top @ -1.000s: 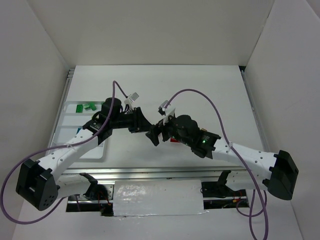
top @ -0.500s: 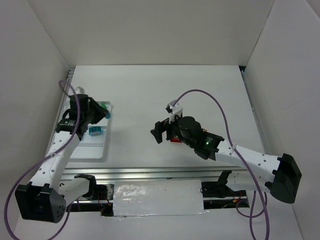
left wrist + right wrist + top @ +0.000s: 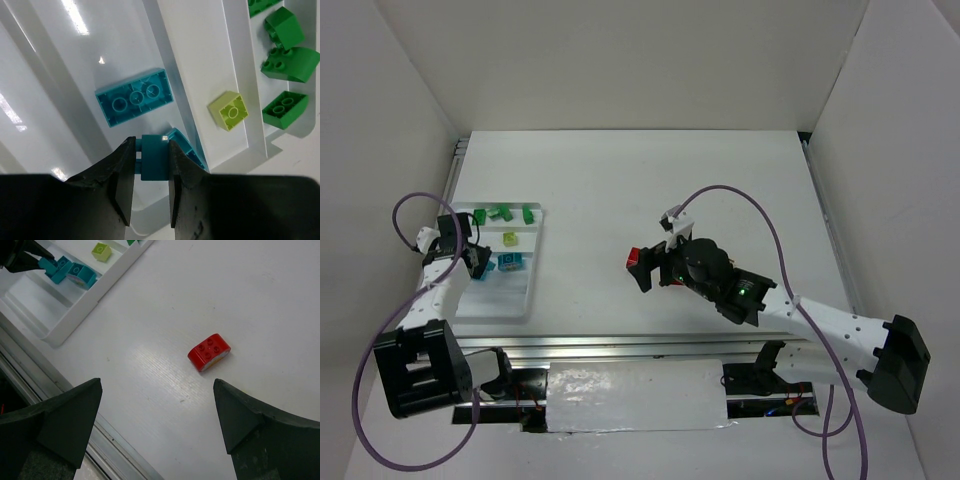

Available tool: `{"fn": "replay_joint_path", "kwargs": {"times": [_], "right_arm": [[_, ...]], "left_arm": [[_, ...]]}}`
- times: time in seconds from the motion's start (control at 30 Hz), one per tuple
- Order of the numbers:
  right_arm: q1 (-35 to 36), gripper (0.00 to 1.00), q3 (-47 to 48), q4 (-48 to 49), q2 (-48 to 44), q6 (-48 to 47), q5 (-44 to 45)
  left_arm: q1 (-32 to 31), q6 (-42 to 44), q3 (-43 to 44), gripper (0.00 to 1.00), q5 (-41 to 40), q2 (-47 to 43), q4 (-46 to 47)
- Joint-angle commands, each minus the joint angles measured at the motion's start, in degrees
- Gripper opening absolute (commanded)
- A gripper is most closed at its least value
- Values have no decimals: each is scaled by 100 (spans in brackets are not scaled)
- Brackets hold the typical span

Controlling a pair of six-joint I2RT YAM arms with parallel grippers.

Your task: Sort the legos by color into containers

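Observation:
The red lego [image 3: 636, 253] lies angled ahead of my gripper's open fingers, so next my right gripper needs to turn in line and lower over its long sides.
My left gripper [image 3: 151, 146] is shut on a small teal lego [image 3: 154, 159], held just above the white tray [image 3: 200, 60]. It hangs over the compartment where a flat teal lego [image 3: 135, 97] lies, and another teal lego [image 3: 186, 146] lies close behind it. A lime lego [image 3: 229, 110] sits in the neighbouring compartment, and four dark green legos [image 3: 292, 64] lie in the one beyond. My right gripper [image 3: 157, 390] is wide open and empty above the table, with a red lego [image 3: 209, 352] lying ahead of it. From above, the left gripper [image 3: 480, 266] is at the tray [image 3: 500, 300] and the right gripper [image 3: 645, 270] is mid-table by the red lego [image 3: 636, 253].
The tray lies at the table's left side, close to the left wall. A metal rail [image 3: 620, 345] runs along the near table edge. White walls enclose the table on the left, the right and at the back.
The left arm has swung from the table's middle to the tray on the left, carrying the teal lego. The right gripper has shifted slightly, and the red lego now shows beside it.

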Motion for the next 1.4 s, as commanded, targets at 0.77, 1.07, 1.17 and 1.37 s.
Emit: {"fn": "replay_joint_path", "kwargs": {"times": [0.77,1.07,1.17,1.37], "right_arm": [[-1038,100,1160,-1901,1732,2120,930],[-669,100,2337,-2437,3111,3043,1167],[-599,100,3049,-2850,3928,3131,1334],[-554,91,3640,-2992,4861,3229,1493]], "left_arm": [[88,1798,1045,95,1887,-811,150],[-959,3749,1504,99,3626,-1101,-649],[-1232,3672,1127,100,3629,-1477,-511],[-1250,3715,581,99,3471,-1997,-229]]}}
